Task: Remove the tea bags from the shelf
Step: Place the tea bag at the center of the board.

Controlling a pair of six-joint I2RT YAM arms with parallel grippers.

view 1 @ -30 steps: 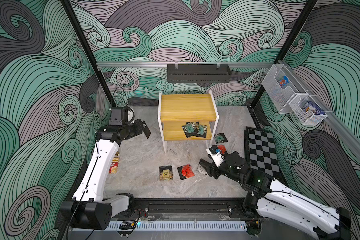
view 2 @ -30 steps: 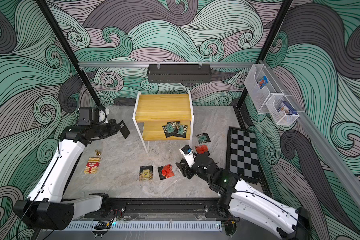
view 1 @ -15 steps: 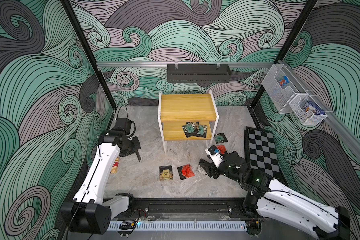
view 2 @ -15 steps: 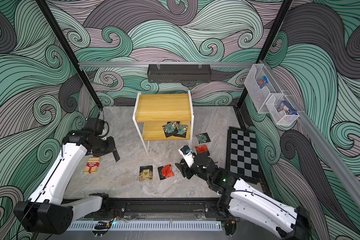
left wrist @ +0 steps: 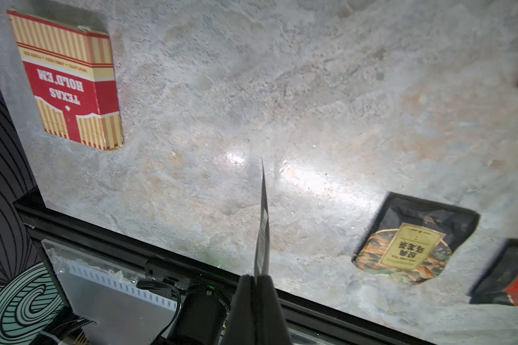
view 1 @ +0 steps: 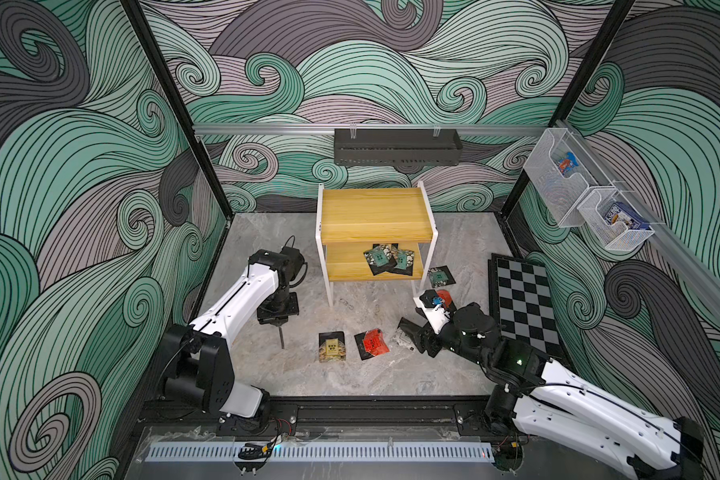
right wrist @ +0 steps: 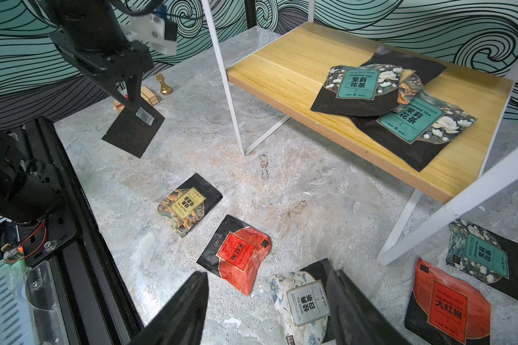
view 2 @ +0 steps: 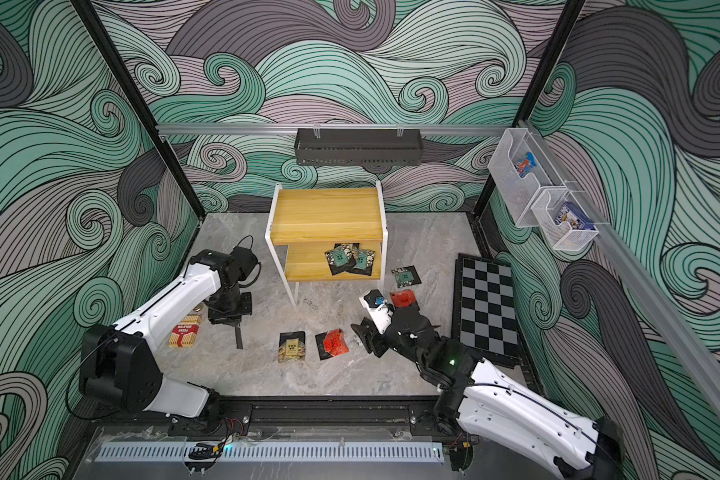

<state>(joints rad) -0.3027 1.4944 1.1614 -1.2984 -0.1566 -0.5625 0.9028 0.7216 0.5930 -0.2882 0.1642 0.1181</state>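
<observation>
My left gripper needs to move down, slowly toward the gold tea bag, and let go of the black-backed tea bag, because there is bare floor below, beside the gold one.
The shelf [view 1: 375, 214] stands at the back with three overlapping tea bags [view 1: 387, 257], two teal and one gold, on its lower board [right wrist: 281, 71]. My left gripper [view 1: 279, 326] points down left of the shelf, shut on a black-backed tea bag [right wrist: 133, 131] that hangs edge-on [left wrist: 262, 233] just above the floor. My right gripper [right wrist: 266, 277] is open and low over the floor, with a white-label tea bag [right wrist: 307, 301] lying by one finger. Gold [view 1: 332, 346], red [view 1: 373, 343], teal [view 1: 440, 276] and another red [right wrist: 447, 304] tea bag lie flat on the floor.
A chessboard [view 1: 524, 303] lies at the right wall. A red-and-cream card box [view 2: 185, 330] and a gold chess piece [right wrist: 164, 85] sit left of my left arm. A dark wall tray [view 1: 395, 147] and clear bins [view 1: 566, 178] hang above.
My left arm has swung from level beside the shelf to pointing down over the floor, bringing its tea bag forward and lower. The right arm has barely moved.
</observation>
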